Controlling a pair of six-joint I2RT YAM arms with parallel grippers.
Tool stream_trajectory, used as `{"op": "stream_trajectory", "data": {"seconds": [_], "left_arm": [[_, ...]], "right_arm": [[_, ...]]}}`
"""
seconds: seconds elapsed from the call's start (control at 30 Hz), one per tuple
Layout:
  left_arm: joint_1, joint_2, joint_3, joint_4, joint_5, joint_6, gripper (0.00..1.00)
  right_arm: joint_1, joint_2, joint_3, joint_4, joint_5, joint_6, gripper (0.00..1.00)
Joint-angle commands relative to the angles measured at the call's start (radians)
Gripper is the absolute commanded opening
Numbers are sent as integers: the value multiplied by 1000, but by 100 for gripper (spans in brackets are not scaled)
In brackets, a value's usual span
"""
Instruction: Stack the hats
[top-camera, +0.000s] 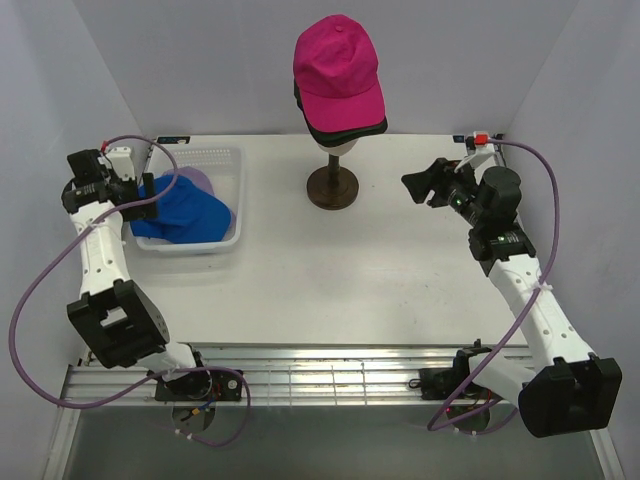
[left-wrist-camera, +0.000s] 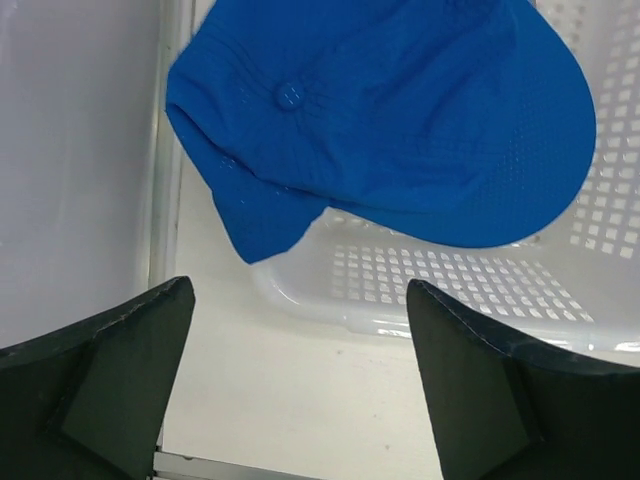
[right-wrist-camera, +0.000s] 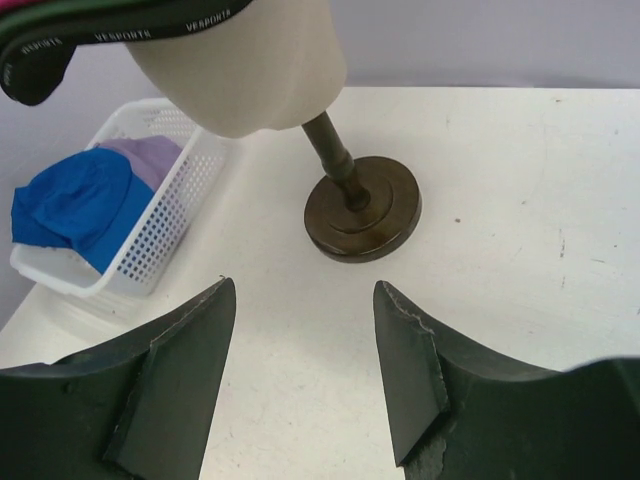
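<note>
The blue cap's flap (top-camera: 143, 227) (left-wrist-camera: 263, 222) sticks out over the basket's rim at the basket's near corner, where both fingers can go around it, so my left gripper should come down onto it next.
A magenta cap (top-camera: 338, 70) tops a stack of dark caps (top-camera: 347, 130) on the cream mannequin head (right-wrist-camera: 245, 60). A bright blue cap (top-camera: 180, 212) lies in the white basket (top-camera: 232, 160) with a lavender cap (top-camera: 198, 180) behind it. The blue cap (left-wrist-camera: 390, 110) fills the left wrist view. It also shows in the right wrist view (right-wrist-camera: 75, 205) beside the lavender cap (right-wrist-camera: 150, 158). My left gripper (left-wrist-camera: 300, 300) is open and empty, over the basket's near left corner. My right gripper (right-wrist-camera: 305, 295) is open and empty, right of the stand.
The mannequin's brown stand (top-camera: 333, 186) sits at the back centre, its base (right-wrist-camera: 362, 208) ahead of my right gripper. The basket wall (left-wrist-camera: 430, 290) lies beyond my left fingers. White walls close in the table on three sides.
</note>
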Motion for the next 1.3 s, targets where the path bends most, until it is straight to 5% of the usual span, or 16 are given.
{"op": "stream_trajectory", "data": {"seconds": [0.0, 0.1, 0.33, 0.5, 0.6, 1.0, 1.27], "left_arm": [[21, 22, 42, 82, -55, -1, 95], [57, 112, 48, 112, -24, -27, 83], [73, 225, 68, 198, 39, -73, 73], [73, 291, 103, 224, 100, -82, 50], [73, 271, 94, 240, 108, -96, 24], [73, 122, 90, 240, 156, -98, 12], [71, 87, 188, 154, 344, -153, 0]], "right_arm": [[5, 0, -2, 34, -41, -35, 63], [5, 12, 11, 17, -58, -37, 63], [21, 38, 70, -43, -37, -21, 62], [58, 24, 81, -75, 37, -27, 62], [78, 18, 83, -81, 71, -29, 62], [146, 44, 136, -143, 120, -77, 62], [152, 35, 135, -153, 105, -106, 62]]}}
